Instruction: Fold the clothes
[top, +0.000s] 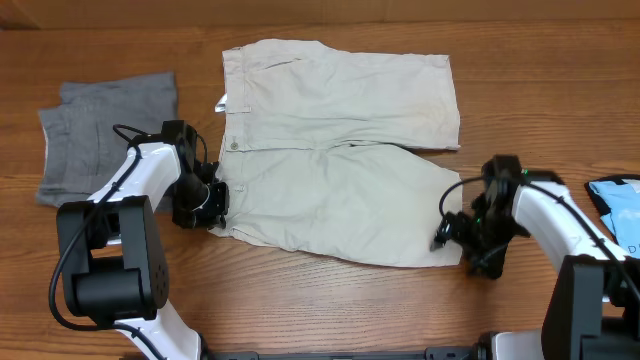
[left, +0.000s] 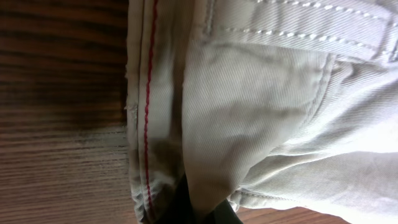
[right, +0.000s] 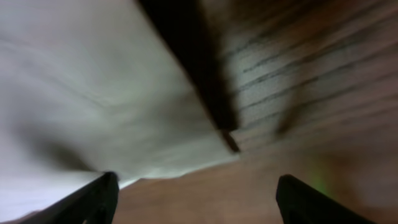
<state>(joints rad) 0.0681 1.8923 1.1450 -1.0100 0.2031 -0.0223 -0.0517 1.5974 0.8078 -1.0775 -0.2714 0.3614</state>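
Observation:
I will next bring the near waistband corner up with my left gripper, then slightly back toward my base, and release it in the air so it drops onto the clear, bare wood in front.
The clothes, pale beige shorts (top: 340, 150), lie spread flat in the overhead view, waistband to the left and legs to the right. My left gripper (top: 215, 205) sits at the near waistband corner and is shut on the fabric. The left wrist view shows the waistband edge (left: 261, 112) with red stitching pinched at my gripper (left: 205, 214). My right gripper (top: 450, 232) is at the near leg's hem corner, open. In the right wrist view the hem (right: 93, 106) lies just ahead of my gripper (right: 196, 199), with bare wood between the fingers (right: 93, 199).
Darker grey shorts (top: 105, 130) lie folded at the left, behind my left arm. A light-blue printed item (top: 618, 200) sits at the right edge beside my right arm. The wooden table (top: 330, 300) shows in front of the shorts.

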